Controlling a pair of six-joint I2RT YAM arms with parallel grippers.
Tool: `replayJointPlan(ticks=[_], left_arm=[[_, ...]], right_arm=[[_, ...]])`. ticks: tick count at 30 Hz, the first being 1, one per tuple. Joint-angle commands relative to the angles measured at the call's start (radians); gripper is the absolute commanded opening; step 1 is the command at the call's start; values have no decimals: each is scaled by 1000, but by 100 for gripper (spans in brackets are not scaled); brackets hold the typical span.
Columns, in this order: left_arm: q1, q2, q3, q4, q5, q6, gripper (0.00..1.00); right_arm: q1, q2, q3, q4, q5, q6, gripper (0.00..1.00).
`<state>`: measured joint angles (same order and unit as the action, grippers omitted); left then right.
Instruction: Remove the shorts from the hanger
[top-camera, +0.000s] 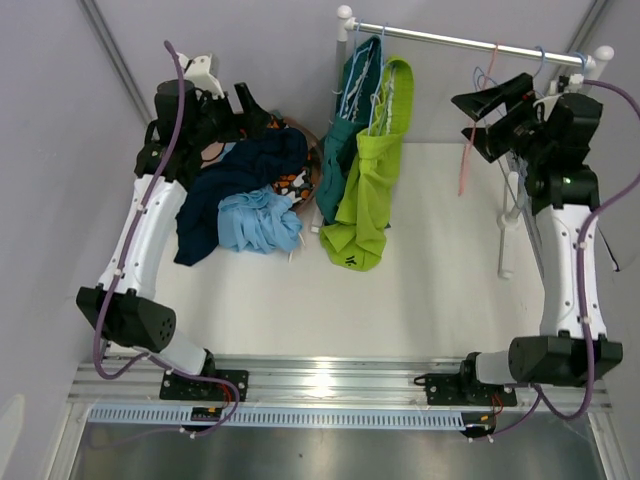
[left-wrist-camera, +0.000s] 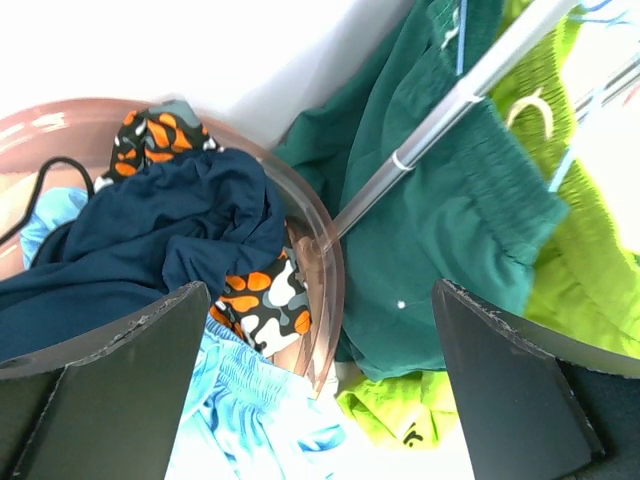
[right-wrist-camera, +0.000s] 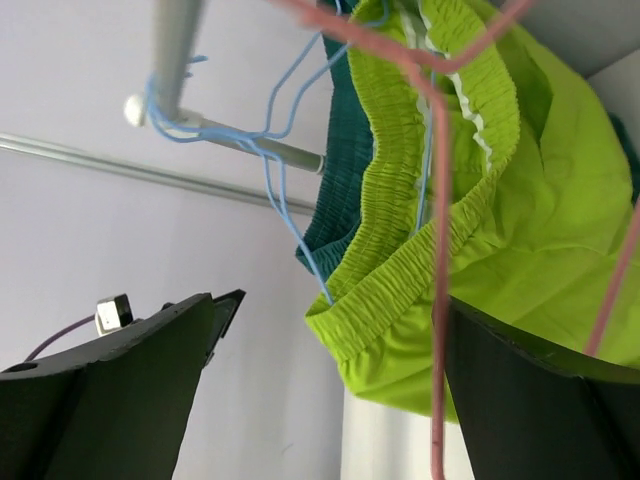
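The pink hanger (top-camera: 468, 150) is empty, so next my right gripper needs to head left in the top view onto the blue hanger's arm (top-camera: 376, 100) above the lime green shorts.
On the rail (top-camera: 450, 40), teal shorts (top-camera: 345, 140) and lime green shorts (top-camera: 372, 180) hang side by side on blue hangers (right-wrist-camera: 290, 210). An empty pink hanger (top-camera: 468, 150) dangles further right. My right gripper (top-camera: 478, 122) is open beside it; in the right wrist view the pink hanger (right-wrist-camera: 438, 300) runs down just inside the right finger, with the lime green shorts (right-wrist-camera: 500, 230) behind. At the left, the navy shorts (top-camera: 230, 185), light blue shorts (top-camera: 258, 222) and blotch-patterned shorts (top-camera: 293, 183) lie in a heap. My left gripper (top-camera: 252, 112) hovers open above them, holding nothing.
A translucent pinkish tub (left-wrist-camera: 325, 260) holds the heap of shorts, and the rack's slanted pole (left-wrist-camera: 440, 115) crosses in front of the teal shorts (left-wrist-camera: 450, 220). More blue hangers (top-camera: 540, 60) hang at the rail's right end. Grey walls close in behind and on both sides.
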<state>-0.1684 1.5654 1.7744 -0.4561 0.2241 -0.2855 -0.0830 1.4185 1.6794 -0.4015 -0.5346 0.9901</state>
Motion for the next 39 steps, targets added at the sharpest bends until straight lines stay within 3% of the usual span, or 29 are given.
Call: replayJointPlan(ticks=[1, 8, 19, 23, 39], left_arm=[[-8, -79, -12, 7, 26, 22, 99], [-8, -160, -91, 14, 37, 32, 99], [-14, -260, -243, 63, 35, 35, 99], [-16, -289, -288, 85, 21, 43, 99], [-16, -288, -342, 139, 54, 20, 99]], right_arm=[[-14, -110, 29, -101, 103, -96, 99], [15, -213, 59, -157, 225, -131, 99], [325, 78, 313, -103, 320, -165, 99], [353, 186, 394, -100, 331, -165, 98], [376, 295, 384, -10, 335, -159, 98]])
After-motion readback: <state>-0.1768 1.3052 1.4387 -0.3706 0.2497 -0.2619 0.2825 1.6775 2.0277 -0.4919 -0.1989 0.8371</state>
